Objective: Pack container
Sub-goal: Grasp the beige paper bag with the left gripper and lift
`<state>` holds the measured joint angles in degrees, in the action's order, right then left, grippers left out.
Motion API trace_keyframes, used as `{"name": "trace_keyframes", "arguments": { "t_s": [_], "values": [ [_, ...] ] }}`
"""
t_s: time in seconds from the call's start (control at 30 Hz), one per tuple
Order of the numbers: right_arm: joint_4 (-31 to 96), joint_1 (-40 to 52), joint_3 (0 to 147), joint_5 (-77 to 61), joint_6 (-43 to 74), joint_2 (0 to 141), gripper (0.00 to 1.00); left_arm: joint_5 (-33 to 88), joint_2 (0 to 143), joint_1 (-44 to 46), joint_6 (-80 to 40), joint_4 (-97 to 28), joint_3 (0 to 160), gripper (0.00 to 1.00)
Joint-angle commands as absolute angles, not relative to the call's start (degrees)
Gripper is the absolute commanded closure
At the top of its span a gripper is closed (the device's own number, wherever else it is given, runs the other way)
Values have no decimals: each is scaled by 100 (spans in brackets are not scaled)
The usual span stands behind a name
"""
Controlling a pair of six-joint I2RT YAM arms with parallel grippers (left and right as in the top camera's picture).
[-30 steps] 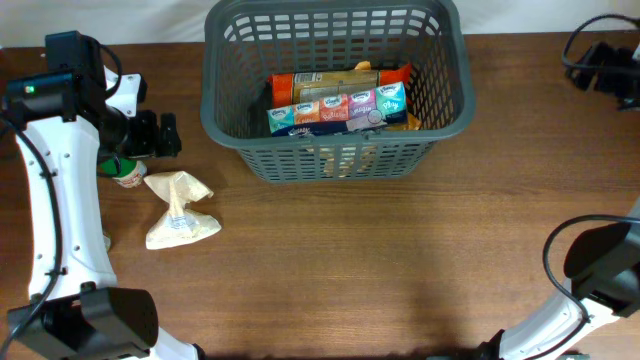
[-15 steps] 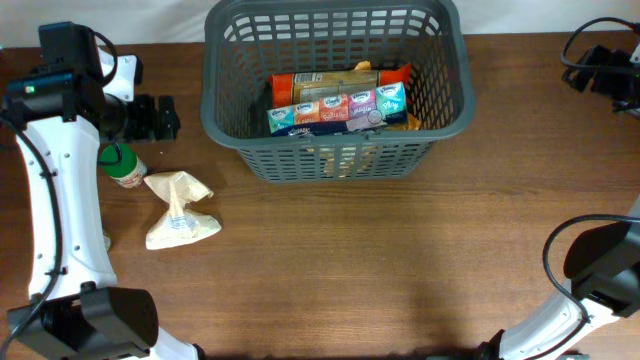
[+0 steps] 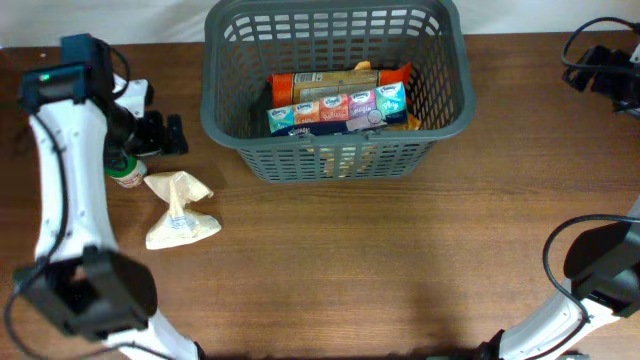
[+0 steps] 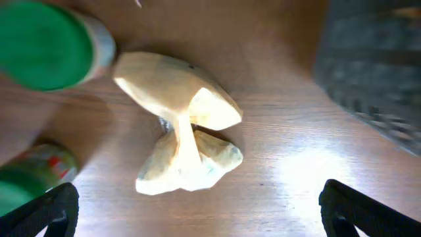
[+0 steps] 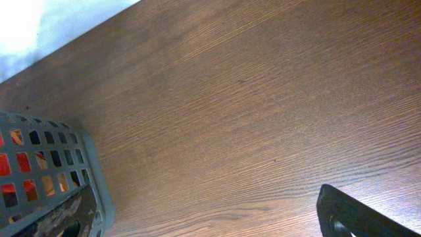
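My left gripper moves down and to the right in the overhead view onto the bag's upper end (image 3: 178, 186) next, as bare wood toward the basket (image 3: 335, 150) gives a finger room.
The dark grey slatted basket (image 3: 335, 150) stands at the table's back centre and holds a row of small colourful packs (image 3: 338, 108) and an orange packet (image 3: 340, 82). A crumpled cream bag (image 3: 180, 210) lies on the table left of it, with a green-lidded jar (image 3: 125, 172) beside it. My left gripper (image 3: 172, 135) hovers open and empty above the jar and bag. In the left wrist view (image 4: 207, 217) the bag (image 4: 184, 138) lies between the wide-spread fingers (image 4: 46, 210). My right gripper (image 3: 598, 68) is open and empty at the far right back.
The left wrist view shows the green lid (image 4: 43, 43), a second green-topped can (image 4: 33, 181) at lower left and the basket wall (image 4: 375, 59) at upper right. The right wrist view shows a basket corner (image 5: 92, 191) and bare wood.
My left gripper came down a little over the jar. Bag, jar and basket have not moved. The right arm is still.
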<state>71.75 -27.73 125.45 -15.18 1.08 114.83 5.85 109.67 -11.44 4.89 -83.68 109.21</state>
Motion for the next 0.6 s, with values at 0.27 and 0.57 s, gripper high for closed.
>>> {"name": "trace_keyframes", "arguments": {
  "t_s": [0.27,0.57],
  "values": [
    [7175,-2773,12525,-1608,115,11386,1,596,12842,-1094,563,-8409,10912,0],
    [7175,-2773,12525,-1608,115,11386,1,449,13522,-880,558,-8226,10908,27]
  ]
}}
